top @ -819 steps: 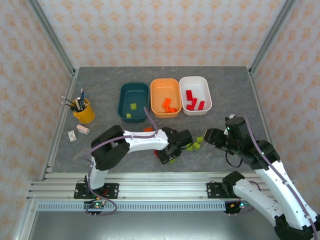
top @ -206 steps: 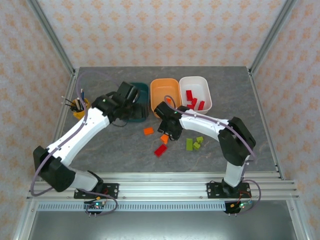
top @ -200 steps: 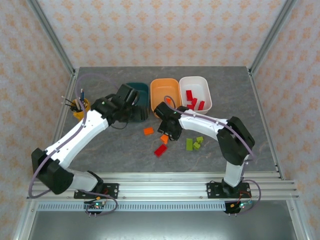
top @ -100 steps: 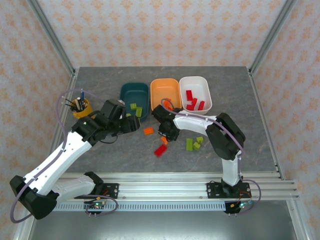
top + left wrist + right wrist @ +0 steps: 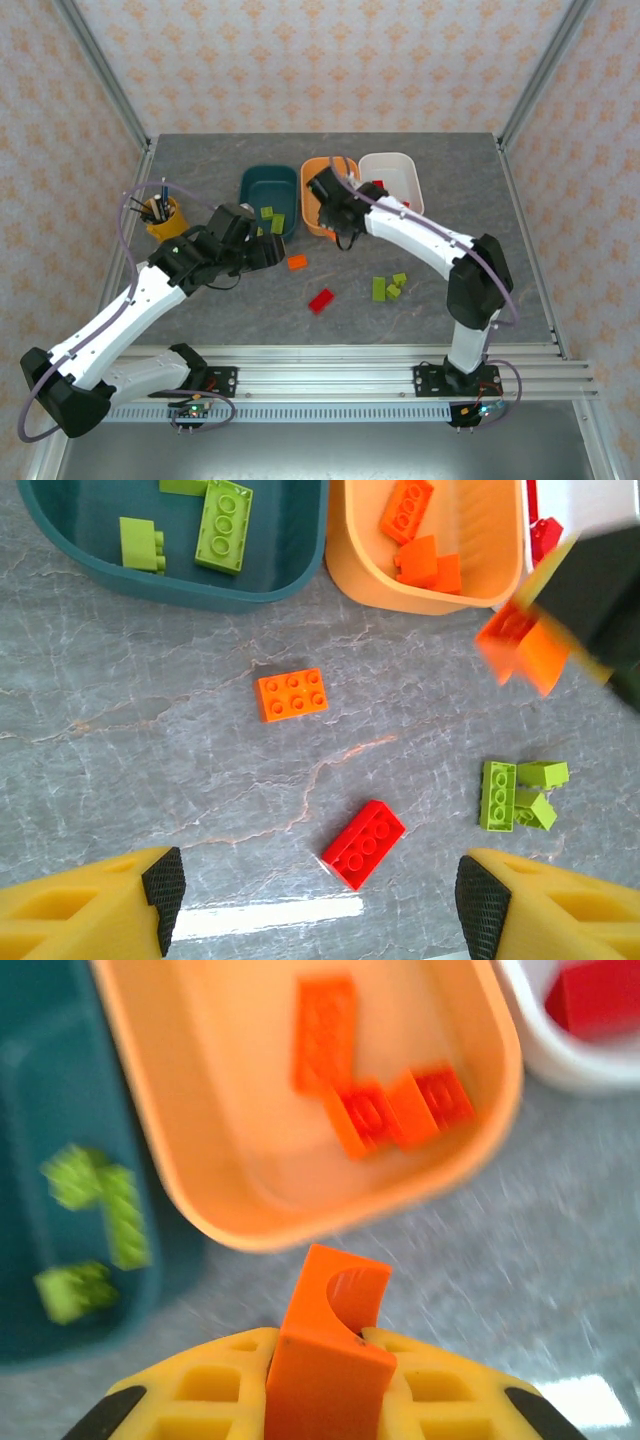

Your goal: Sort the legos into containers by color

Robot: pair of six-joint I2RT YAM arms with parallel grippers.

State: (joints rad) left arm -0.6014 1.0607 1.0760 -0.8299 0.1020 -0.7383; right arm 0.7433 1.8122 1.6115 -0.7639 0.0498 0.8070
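Note:
The right gripper moves outward over the orange container's near rim next and releases the orange lego inside it, since the container's bare bottom lies outward of the gripper.
My right gripper [image 5: 326,1365] is shut on an orange lego [image 5: 330,1345], held in the air just short of the orange container's near rim [image 5: 262,1236]. That container [image 5: 330,172] holds three orange legos [image 5: 385,1110]. The dark teal container [image 5: 262,190] holds lime green legos [image 5: 225,510]. Red legos [image 5: 598,995] lie in the white container [image 5: 398,162]. My left gripper [image 5: 322,892] hangs open above the table, with a red lego [image 5: 363,830] lying below between its fingers. An orange lego [image 5: 291,694] and a cluster of green legos [image 5: 515,792] also lie on the table.
A yellow cup with pens [image 5: 166,222] stands at the left of the table. The grey marble-patterned tabletop [image 5: 450,200] ends in a metal rail [image 5: 320,372] at the near edge. The right arm [image 5: 420,235] reaches across above the green cluster.
The right gripper closed on an orange lego on the table and carried it up toward the orange container. The left arm moved up from the table's middle toward the teal container.

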